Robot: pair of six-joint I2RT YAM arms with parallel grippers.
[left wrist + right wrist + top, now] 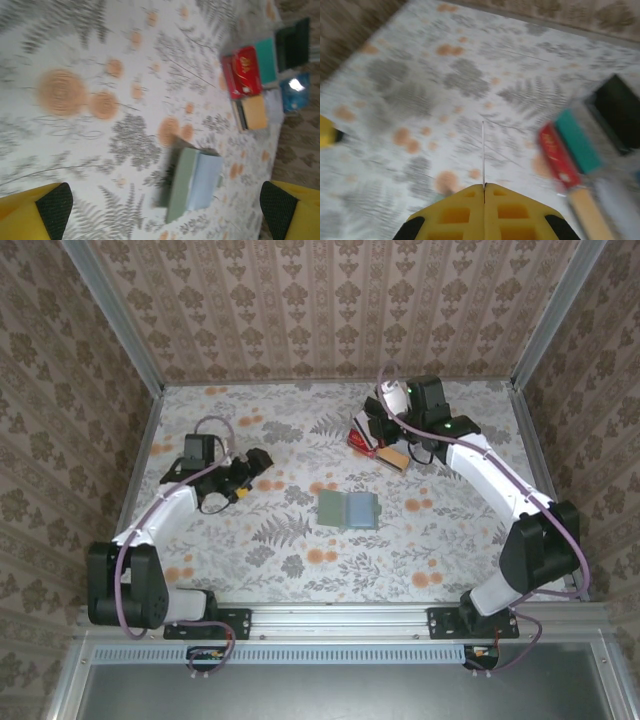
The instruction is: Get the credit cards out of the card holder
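The thin card's edge is at an angle to the pale cards (621,201), so my right gripper should next turn, go down onto them beside the tan card and let it go.
The card holder (349,510) lies open mid-table, sage green outside with pale blue pockets; in the left wrist view the card holder (192,182) is just ahead of my fingers. My left gripper (258,477) hovers left of it, open and holding nothing (165,207). Credit cards (385,445) sit in a clear, compartmented tray at the back right: red (245,72), teal (266,60), black (292,45), blue (295,92), tan (255,112). My right gripper (375,425) hangs over that tray, shut on a thin card (483,152) seen edge-on.
The flowered tablecloth (280,540) covers the table. Patterned walls with metal rails (140,350) close it in on three sides. The red card (557,155), teal card (577,142) and black card (617,112) lie to the right of the right fingers.
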